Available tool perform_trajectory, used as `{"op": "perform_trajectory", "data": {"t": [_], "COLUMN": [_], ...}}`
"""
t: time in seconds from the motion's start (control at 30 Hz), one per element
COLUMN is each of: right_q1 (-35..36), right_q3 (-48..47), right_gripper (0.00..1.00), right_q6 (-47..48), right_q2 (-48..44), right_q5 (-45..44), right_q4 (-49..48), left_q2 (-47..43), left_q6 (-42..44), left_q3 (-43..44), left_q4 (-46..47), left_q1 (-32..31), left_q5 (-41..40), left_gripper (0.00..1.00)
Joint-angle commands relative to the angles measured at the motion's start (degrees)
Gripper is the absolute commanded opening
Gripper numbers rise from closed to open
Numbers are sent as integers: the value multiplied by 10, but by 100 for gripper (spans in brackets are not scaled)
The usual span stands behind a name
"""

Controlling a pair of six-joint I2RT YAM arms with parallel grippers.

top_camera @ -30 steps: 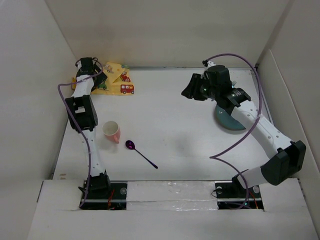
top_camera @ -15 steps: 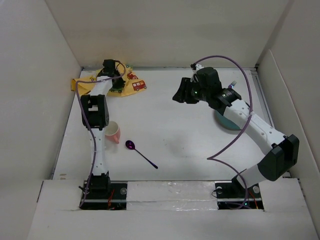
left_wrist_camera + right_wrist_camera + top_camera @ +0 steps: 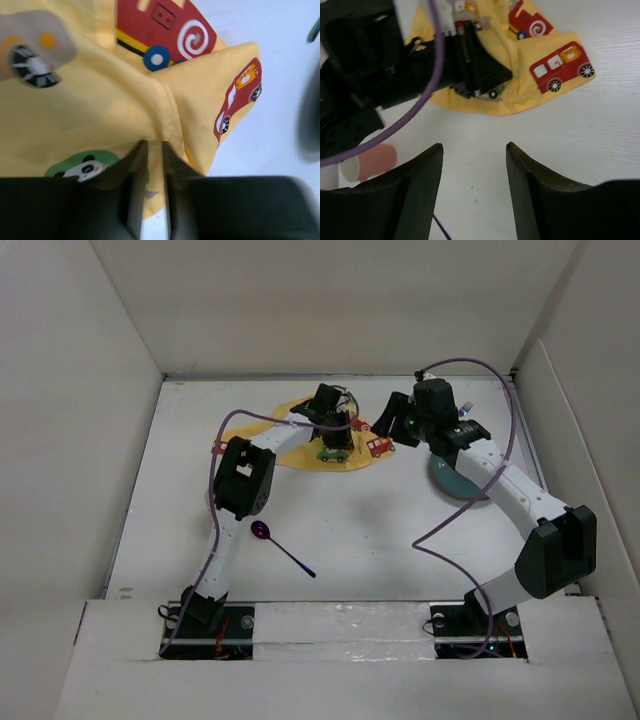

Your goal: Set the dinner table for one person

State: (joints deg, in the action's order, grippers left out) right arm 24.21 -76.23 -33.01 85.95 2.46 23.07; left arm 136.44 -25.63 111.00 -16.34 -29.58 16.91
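The placemat's red bus corner sticks out on the table, clear of my left gripper, so I will bring my right gripper down onto it and close there.
The yellow cloth placemat printed with small cars lies bunched at the middle back of the white dinner table. My left gripper is down on it. In the left wrist view the left gripper is shut on a raised fold of the placemat. My right gripper hovers just right of the mat. In the right wrist view this gripper stands open over bare table, with the placemat edge beyond its tips.
A teal plate sits at the right, partly under the right arm. A purple spoon lies front left of centre. A pink cup stands upright to the left, hidden behind the left arm from above. White walls ring the table.
My left gripper closed on the placemat and dragged it from the back left corner to the middle back. The right gripper swung toward the mat's right edge and opened wider.
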Motion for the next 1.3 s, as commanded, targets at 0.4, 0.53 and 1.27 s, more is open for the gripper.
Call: {"op": "perform_trajectory", "data": {"t": [0.4,0.53,1.27], "right_q1": [-83,-83,-88], "right_q3": [-75,-122,-255], "right_gripper": [49,55,21], "right_q6": [-76,-86,-86], "right_q2": [265,307,406], "right_q5": [-96,-107,-97], "right_q4": [43,67,187], "left_q2": [-327,-391,-286], "left_q6": [-52,-80,-86], "left_q3": [-219,-353,-377], "left_q4": [46,81,58], "left_q1": [142,235,384], "left_q5": [-132,-105,-149], "left_gripper": [47,50,60]}}
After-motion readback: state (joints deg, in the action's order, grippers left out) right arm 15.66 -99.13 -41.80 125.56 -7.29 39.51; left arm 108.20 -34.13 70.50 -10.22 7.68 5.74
